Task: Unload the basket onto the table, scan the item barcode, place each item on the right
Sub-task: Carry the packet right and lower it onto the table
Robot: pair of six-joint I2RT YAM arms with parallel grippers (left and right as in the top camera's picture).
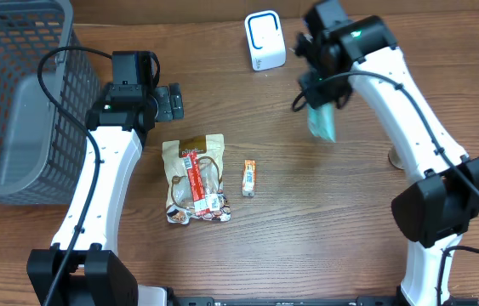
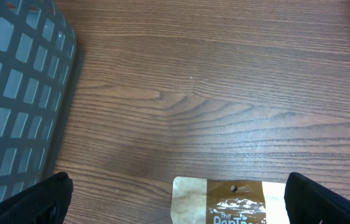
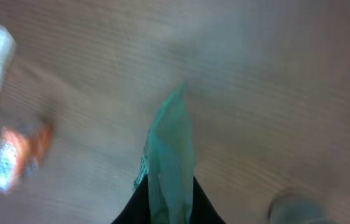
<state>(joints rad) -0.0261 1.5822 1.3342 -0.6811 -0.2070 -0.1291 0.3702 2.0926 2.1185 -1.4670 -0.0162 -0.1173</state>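
The right gripper moves down and back from the white barcode scanner (image 1: 265, 41) next and releases the teal packet there, since the tabletop below the packet is bare.
A teal packet (image 1: 322, 121) hangs above the table, pinched edge-on by my right gripper (image 1: 318, 95), which is shut on it. In the right wrist view the teal packet (image 3: 170, 155) rises between the two dark fingers (image 3: 138, 208), and the picture is blurred. The white barcode scanner (image 1: 265, 41) stands at the back of the table, left of the right gripper. My left gripper (image 1: 169, 102) is open and empty above the top edge of a brown snack pouch (image 1: 194, 178), which also shows as the pouch (image 2: 227, 202) low in the left wrist view.
A grey mesh basket (image 1: 14, 93) fills the left side, its wall (image 2: 19, 87) close to the left gripper. A small orange packet (image 1: 249, 178) lies right of the pouch. A round metal base (image 1: 398, 159) sits near the right arm.
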